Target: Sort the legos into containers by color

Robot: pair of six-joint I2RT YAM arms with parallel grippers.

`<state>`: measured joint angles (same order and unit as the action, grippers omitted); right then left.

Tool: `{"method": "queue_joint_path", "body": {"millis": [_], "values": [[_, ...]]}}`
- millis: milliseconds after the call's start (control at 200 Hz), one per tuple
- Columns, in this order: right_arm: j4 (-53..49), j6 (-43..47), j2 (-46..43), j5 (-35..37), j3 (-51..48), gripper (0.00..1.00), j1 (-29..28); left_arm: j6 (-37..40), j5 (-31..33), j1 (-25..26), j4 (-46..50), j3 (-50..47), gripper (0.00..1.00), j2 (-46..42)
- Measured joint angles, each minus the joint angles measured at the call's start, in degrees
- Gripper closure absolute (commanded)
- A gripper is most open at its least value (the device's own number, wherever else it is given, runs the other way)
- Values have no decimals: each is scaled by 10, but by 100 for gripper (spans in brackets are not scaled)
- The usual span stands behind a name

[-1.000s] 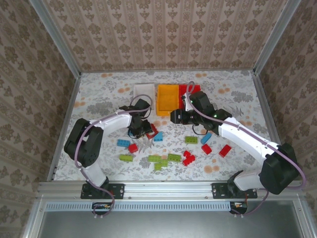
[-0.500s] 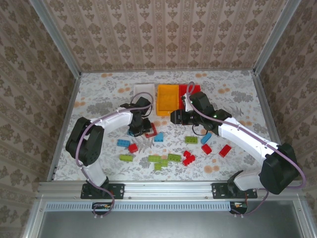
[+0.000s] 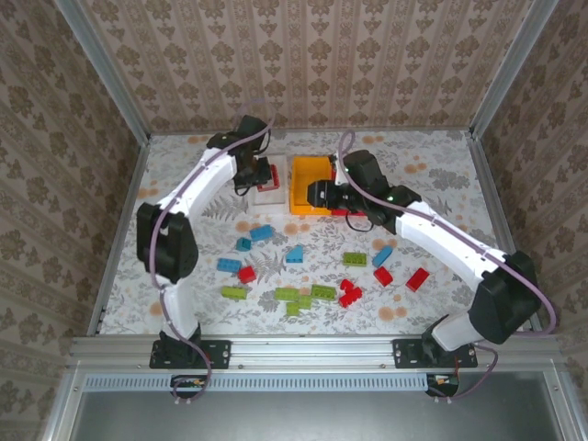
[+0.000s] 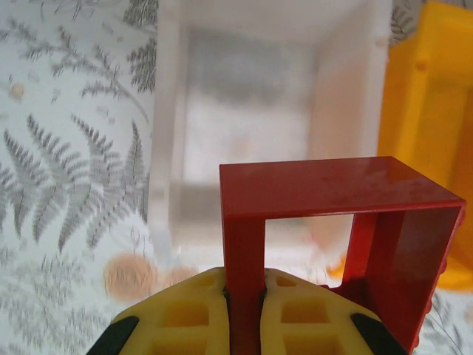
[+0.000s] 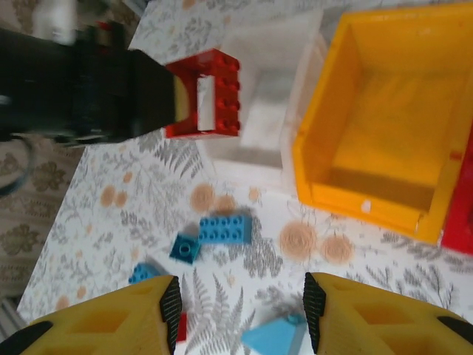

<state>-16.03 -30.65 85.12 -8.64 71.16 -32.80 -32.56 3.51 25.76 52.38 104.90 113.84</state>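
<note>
Next, my left gripper lowers outward toward the white bin's bottom below and releases the red frame (image 4: 332, 194) there, since it hangs above the bin's rim.
My left gripper (image 3: 258, 175) is shut on one side of the hollow red square frame (image 4: 332, 194), holding it upright above the near edge of the white bin (image 4: 244, 111). The frame (image 5: 214, 92) also shows from the right wrist, in front of the white bin (image 5: 267, 111). My right gripper (image 5: 242, 310) is open and holds nothing. It hovers over the table by the yellow-orange bin (image 3: 310, 179). Blue legos (image 5: 224, 229) lie below it. Red (image 3: 383, 276), blue (image 3: 262, 232) and lime green (image 3: 322, 292) legos are scattered across the near half of the table.
The yellow-orange bin (image 5: 384, 118) stands right of the white bin (image 3: 268, 190). A strip of the red bin (image 5: 461, 214) shows beyond it, mostly behind the right arm. The floral table has metal edge rails and patterned walls around it.
My left gripper has carried the red frame from the table's middle up and back to the white bin. The right gripper has shifted slightly back and left toward the yellow-orange bin.
</note>
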Motion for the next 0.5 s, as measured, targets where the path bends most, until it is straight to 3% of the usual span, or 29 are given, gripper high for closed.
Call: {"method": "queue_joint_path", "body": {"millis": [220,500], "values": [[0,5,59,57,84,50,-37,42,10,-23,22,121,100,135],[-13,7,71,79,111,50,-51,61,-3,-25,-5,149,100,186]]}}
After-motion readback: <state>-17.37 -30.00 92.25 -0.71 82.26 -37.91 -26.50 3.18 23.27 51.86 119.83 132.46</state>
